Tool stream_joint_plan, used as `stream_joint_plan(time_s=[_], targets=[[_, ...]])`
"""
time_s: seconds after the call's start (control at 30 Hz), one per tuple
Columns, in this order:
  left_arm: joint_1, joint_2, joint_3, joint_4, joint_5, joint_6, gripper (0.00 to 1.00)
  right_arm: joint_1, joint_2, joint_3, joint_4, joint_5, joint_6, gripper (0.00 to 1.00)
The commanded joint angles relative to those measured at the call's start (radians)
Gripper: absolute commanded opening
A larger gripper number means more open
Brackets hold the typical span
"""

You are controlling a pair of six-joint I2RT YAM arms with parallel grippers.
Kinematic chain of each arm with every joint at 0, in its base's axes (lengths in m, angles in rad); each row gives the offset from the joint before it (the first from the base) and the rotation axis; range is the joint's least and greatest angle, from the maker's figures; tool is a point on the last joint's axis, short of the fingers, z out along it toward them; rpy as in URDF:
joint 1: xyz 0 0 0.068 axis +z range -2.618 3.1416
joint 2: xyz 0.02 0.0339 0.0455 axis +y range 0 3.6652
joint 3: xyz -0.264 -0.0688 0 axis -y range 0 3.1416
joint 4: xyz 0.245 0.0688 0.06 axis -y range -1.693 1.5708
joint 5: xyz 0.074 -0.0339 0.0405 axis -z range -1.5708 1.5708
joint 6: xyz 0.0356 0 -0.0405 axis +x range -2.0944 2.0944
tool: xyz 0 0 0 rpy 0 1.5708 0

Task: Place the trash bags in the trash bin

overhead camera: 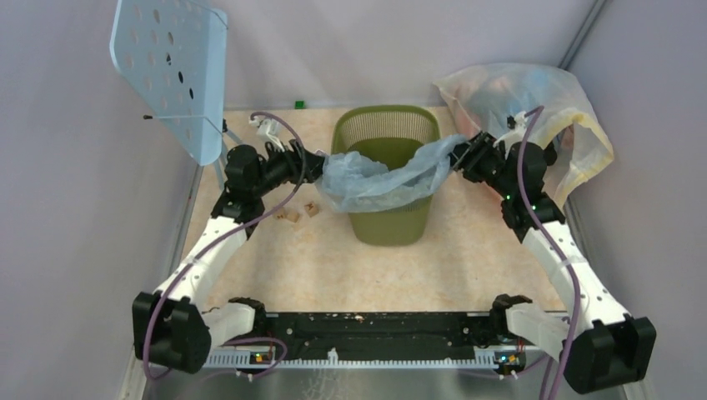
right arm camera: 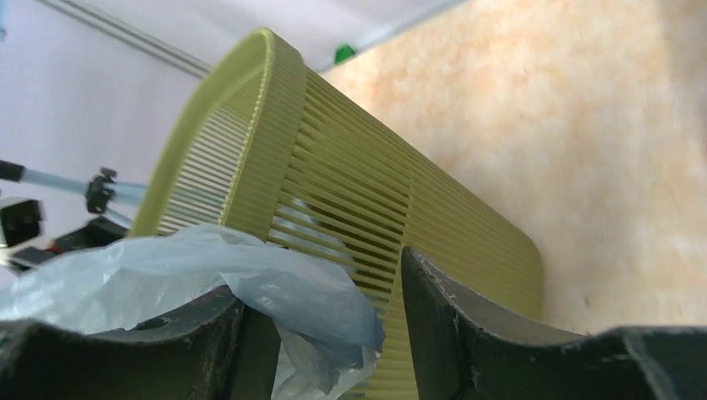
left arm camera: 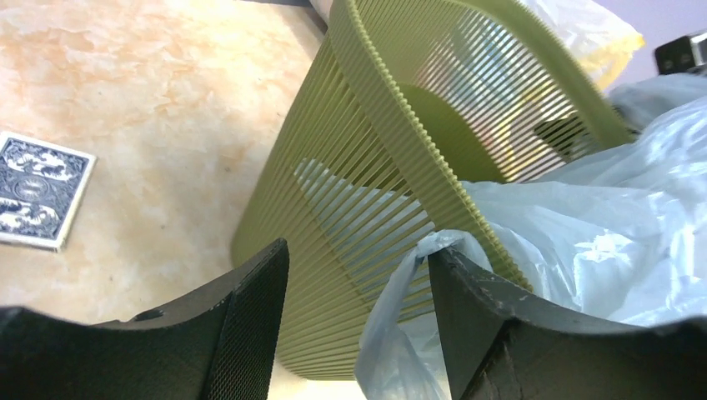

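The bag is hanging over only one open finger, so next my left gripper needs to move back and away from the bin's rim, closing on the bag's hooked corner (overhead camera: pixel 328 173) (left arm camera: pixel 440 240).
The olive-green trash bin (overhead camera: pixel 386 218) stands upright mid-table. A pale blue trash bag (overhead camera: pixel 379 175) stretches across its opening, sagging over the front rim. My left gripper (overhead camera: pixel 318 167) is at the bin's left rim, my right gripper (overhead camera: pixel 463 155) at its right rim. In the left wrist view the left gripper (left arm camera: pixel 358 271) is open; the bag (left arm camera: pixel 584 233) is hooked over the right fingertip (left arm camera: pixel 467 283), beside the bin (left arm camera: pixel 367 183). In the right wrist view the right gripper (right arm camera: pixel 329 279) is open; the bag (right arm camera: pixel 283 283) drapes over the left finger (right arm camera: pixel 208 333), against the bin's slatted side (right arm camera: pixel 350 192).
A big clear-yellowish sack (overhead camera: pixel 534 104) of coloured items sits behind my right arm. A pale blue perforated panel (overhead camera: pixel 171 71) stands at the back left. Small tan pieces (overhead camera: pixel 300 212) lie left of the bin, and a patterned playing card (left arm camera: pixel 37 187) lies on the table.
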Motion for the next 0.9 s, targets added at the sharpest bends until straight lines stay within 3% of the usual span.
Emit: stream_joint_plan(time_s=[0.0, 0.43, 0.67, 0.77, 0.87], targets=[[-0.039, -0.152, -0.047, 0.0, 0.016, -0.012, 0.68, 0.048, -0.14, -0.086, -0.13, -0.029, -0.007, 0.52], [-0.038, -0.378, -0.052, -0.3, -0.182, 0.125, 0.75, 0.048, -0.363, 0.029, -0.516, 0.16, -0.354, 0.78], [-0.038, -0.419, -0.029, -0.398, -0.237, 0.146, 0.78, 0.048, -0.37, 0.155, -0.606, 0.251, -0.456, 0.8], [-0.038, -0.448, -0.009, -0.477, -0.339, 0.137, 0.78, 0.049, -0.384, 0.204, -0.622, 0.29, -0.486, 0.79], [-0.038, -0.5, -0.01, -0.502, -0.385, 0.143, 0.76, 0.048, -0.403, 0.254, -0.6, 0.25, -0.545, 0.77]])
